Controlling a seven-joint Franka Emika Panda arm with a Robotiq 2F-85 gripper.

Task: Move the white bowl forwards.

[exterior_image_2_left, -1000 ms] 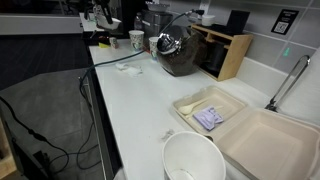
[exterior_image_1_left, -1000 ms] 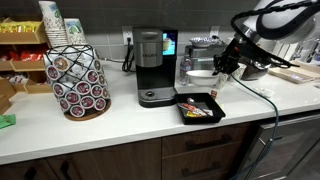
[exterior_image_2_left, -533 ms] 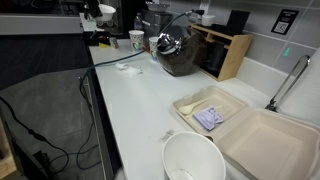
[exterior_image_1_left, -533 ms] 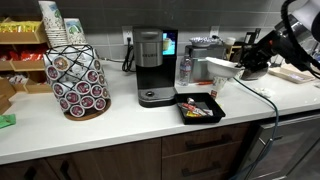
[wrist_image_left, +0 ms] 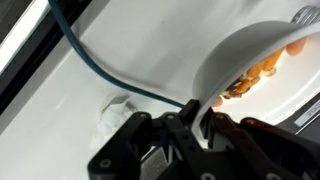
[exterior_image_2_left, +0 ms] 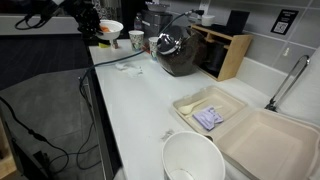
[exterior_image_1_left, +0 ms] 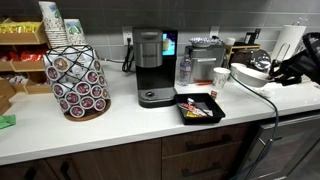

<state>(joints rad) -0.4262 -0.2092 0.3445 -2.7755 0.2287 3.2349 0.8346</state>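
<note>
My gripper should next lower the still-hanging bowl's near rim to the clear counter (exterior_image_1_left: 240, 103) beside the black tray and release it.
The white bowl (exterior_image_1_left: 246, 75) is small and shallow and hangs above the counter, to the right of the white cup (exterior_image_1_left: 220, 76). My gripper (exterior_image_1_left: 264, 72) is shut on its rim from the right. In the wrist view the fingers (wrist_image_left: 193, 112) pinch the rim of the white bowl (wrist_image_left: 248, 48), and orange-red shows inside it. In an exterior view the bowl (exterior_image_2_left: 111, 27) is at the far end of the counter with the gripper (exterior_image_2_left: 99, 30) beside it.
A coffee maker (exterior_image_1_left: 150, 68), a black tray (exterior_image_1_left: 200, 108) and a pod carousel (exterior_image_1_left: 78, 80) stand on the counter. A blue cable (wrist_image_left: 95, 65) lies below the bowl. A large white tub (exterior_image_2_left: 193, 160) and an open takeout box (exterior_image_2_left: 240, 125) sit at the near end.
My gripper has carried the white bowl to the right, from beside the coffee maker past the white cup. The bowl stays gripped by its rim.
</note>
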